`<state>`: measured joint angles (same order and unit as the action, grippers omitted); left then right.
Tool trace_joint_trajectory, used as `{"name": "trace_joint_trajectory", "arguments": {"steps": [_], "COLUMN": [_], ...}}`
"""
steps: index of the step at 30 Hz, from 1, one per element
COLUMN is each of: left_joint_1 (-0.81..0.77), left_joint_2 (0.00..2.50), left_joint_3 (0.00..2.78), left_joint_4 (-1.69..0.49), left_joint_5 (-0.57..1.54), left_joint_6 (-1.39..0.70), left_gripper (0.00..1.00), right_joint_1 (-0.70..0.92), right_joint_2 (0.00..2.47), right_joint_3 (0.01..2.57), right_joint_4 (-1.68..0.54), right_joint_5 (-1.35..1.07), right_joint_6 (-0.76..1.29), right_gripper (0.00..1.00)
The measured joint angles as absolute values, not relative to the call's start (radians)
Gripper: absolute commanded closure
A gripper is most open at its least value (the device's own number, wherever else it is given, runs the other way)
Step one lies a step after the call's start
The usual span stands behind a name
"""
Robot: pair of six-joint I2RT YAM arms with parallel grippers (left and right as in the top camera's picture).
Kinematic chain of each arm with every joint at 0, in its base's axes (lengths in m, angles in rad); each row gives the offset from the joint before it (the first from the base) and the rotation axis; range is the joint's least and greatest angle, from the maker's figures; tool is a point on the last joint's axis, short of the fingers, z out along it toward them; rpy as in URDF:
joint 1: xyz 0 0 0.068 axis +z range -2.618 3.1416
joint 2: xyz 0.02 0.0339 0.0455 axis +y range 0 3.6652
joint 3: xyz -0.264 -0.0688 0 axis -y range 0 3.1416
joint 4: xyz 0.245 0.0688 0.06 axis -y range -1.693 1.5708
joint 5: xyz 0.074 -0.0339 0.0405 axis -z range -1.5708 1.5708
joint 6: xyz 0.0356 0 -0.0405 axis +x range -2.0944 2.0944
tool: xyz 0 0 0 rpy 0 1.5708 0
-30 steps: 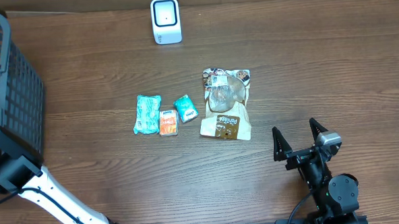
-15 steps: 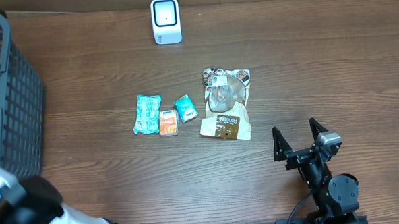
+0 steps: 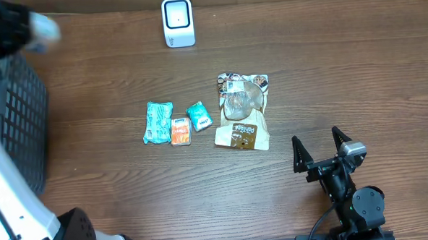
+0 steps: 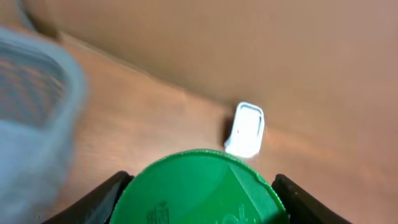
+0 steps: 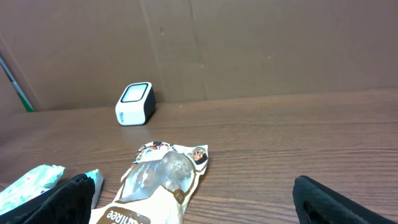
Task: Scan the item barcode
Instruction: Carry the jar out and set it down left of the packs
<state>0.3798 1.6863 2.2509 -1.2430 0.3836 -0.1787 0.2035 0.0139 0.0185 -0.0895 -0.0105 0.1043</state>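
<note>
The green-lidded container has room on the table beside the teal packet, so my left gripper needs to move away from the basket and down, tilting toward the table there.
My left gripper is shut on an item with a round green lid, which fills the bottom of the left wrist view; its body and any barcode are hidden. The white barcode scanner stands at the table's far edge and shows beyond the lid. In the overhead view the left arm is a blur at the top left, over the basket. My right gripper rests open near the front right, with nothing between its fingers.
A dark mesh basket stands at the left edge. Mid-table lie a teal packet, an orange packet, a small teal packet and a brown snack bag. A cardboard wall backs the table.
The left arm has swung up from the front left corner to the top left above the basket, moving fast and blurred. The right arm and the items on the table have not moved.
</note>
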Motion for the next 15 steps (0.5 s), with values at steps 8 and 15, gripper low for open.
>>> {"name": "trace_joint_trajectory", "arguments": {"steps": [8, 15], "left_joint_1": [0.162, 0.071], "left_joint_2": [1.816, 2.003], "left_joint_3": [2.251, 2.25], "left_joint_4": [-1.422, -1.483], "left_joint_5": [0.186, 0.035], "left_joint_6": [-0.117, -0.103], "left_gripper": [0.42, 0.44], "right_joint_1": [0.204, 0.204], "right_joint_2": [0.014, 0.014], "right_joint_3": [0.019, 0.019], "right_joint_4": [-0.089, -0.09], "right_joint_5": [-0.01, -0.01], "right_joint_6": [0.105, 0.105], "right_gripper": [0.0, 0.0]}}
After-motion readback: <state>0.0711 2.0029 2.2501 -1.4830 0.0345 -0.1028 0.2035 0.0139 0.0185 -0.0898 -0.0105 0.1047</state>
